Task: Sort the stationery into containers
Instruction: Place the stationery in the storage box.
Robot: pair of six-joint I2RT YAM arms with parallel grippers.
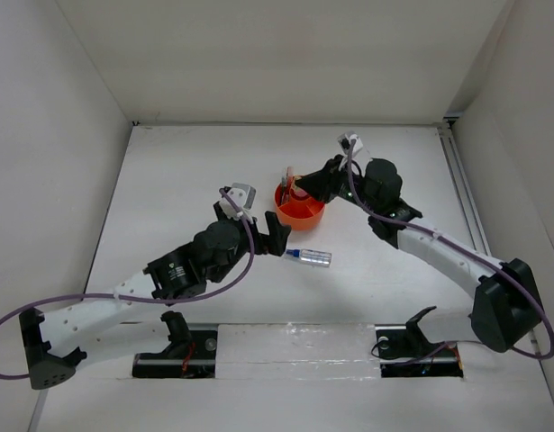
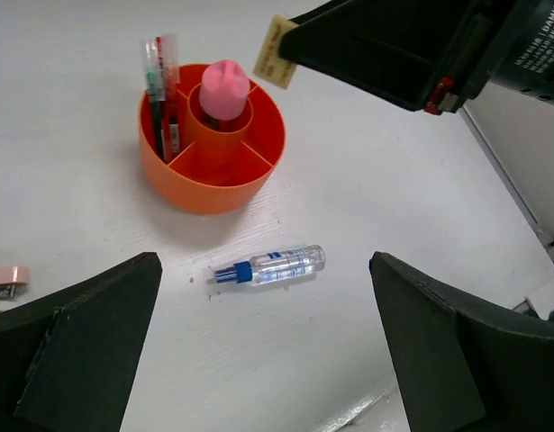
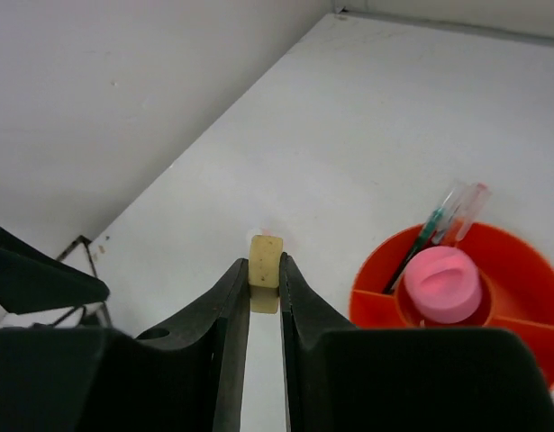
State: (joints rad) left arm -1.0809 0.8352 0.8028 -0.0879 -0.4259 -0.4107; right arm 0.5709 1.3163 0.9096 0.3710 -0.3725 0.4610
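Note:
The tan cube goes down toward the right in my right gripper's wrist view next, over the organizer's section beside the pens, because that section stands empty.
The orange organizer stands mid-table. It holds the red and green pens in an outer compartment and the pink tube in its central well. My right gripper is shut on the tan cube and holds it in the air above the organizer's back rim; the cube also shows in the left wrist view. My left gripper is open and empty above the silvery tube with the blue cap, which lies on the table in front of the organizer.
The white-pink stapler lies on the table at the left edge of the left wrist view. The right arm reaches over from the right. White walls close in the table on three sides.

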